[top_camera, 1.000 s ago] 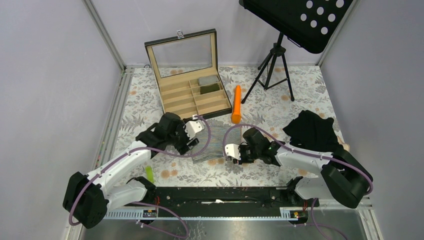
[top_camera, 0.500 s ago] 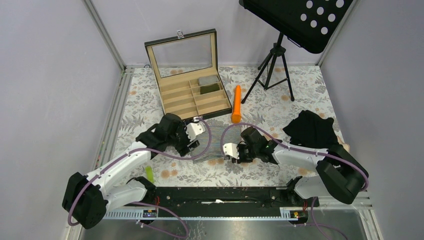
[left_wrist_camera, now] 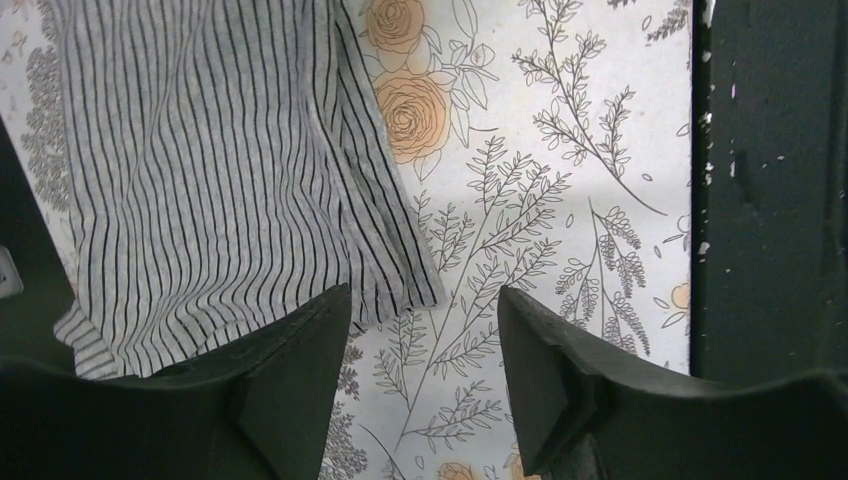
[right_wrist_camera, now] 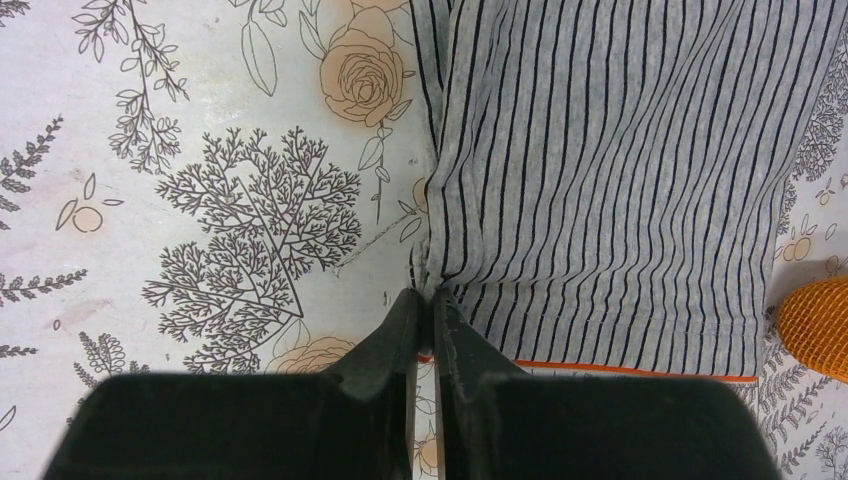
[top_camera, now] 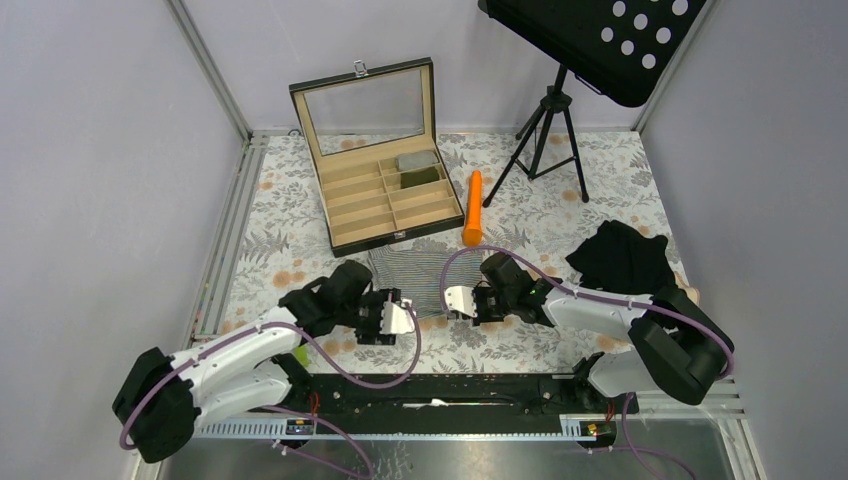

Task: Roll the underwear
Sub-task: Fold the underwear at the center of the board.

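Observation:
My right gripper should next lift with the near edge of the underwear, carry it outward and let it go over the far orange-hemmed corner (top_camera: 478, 257) (right_wrist_camera: 746, 367), which lies flat outward of the gripper.
The light grey pinstriped underwear (top_camera: 415, 270) lies flat on the flowered table cover in front of the box. My right gripper (top_camera: 450, 302) is at its right edge. In the right wrist view, the right gripper (right_wrist_camera: 428, 292) is shut on that puckered edge of the striped underwear (right_wrist_camera: 620, 180), close to its orange hem. My left gripper (top_camera: 402, 316) hovers by the near left corner. In its wrist view the left gripper (left_wrist_camera: 420, 300) stands open over bare cover, with the corner of the striped underwear (left_wrist_camera: 220, 180) just beside one finger. The black underwear (top_camera: 620, 262) sits heaped at the right.
An open wooden compartment box (top_camera: 385, 190) stands behind the striped piece. An orange stick (top_camera: 473, 208) lies to its right and shows again as the orange stick (right_wrist_camera: 815, 320) in the right wrist view. A tripod stand (top_camera: 545, 130) is at the back right. The dark base rail (left_wrist_camera: 770, 190) runs along the near edge.
My left gripper has swung from the cloth's far left side down to its near left corner. My right gripper has closed on the cloth's right edge.

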`<state>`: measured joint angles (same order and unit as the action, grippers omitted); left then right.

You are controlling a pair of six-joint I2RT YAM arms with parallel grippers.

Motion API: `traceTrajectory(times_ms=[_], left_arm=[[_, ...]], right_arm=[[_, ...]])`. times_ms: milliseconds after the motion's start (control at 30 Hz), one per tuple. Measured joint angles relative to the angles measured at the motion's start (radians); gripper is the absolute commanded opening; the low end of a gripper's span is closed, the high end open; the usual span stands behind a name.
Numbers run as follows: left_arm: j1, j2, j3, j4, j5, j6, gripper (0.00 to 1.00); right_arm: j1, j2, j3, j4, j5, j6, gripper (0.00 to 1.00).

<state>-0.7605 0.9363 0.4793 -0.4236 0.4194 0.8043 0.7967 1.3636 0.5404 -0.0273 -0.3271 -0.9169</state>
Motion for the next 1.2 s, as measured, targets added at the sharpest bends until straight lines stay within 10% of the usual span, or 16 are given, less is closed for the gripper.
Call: traceTrajectory(times_ms=[633, 1200], left_arm=[[-0.001, 0.179, -0.039, 0.105, -0.015, 0.135, 0.44], [-0.017, 0.237, -0.042, 0.203, -0.097, 0.104, 0.0]], right_arm=[[0.0, -0.003, -0.002, 0.001, -0.003, 0.005, 0.0], [0.0, -0.024, 0.002, -0.049, -0.013, 0.032, 0.0]])
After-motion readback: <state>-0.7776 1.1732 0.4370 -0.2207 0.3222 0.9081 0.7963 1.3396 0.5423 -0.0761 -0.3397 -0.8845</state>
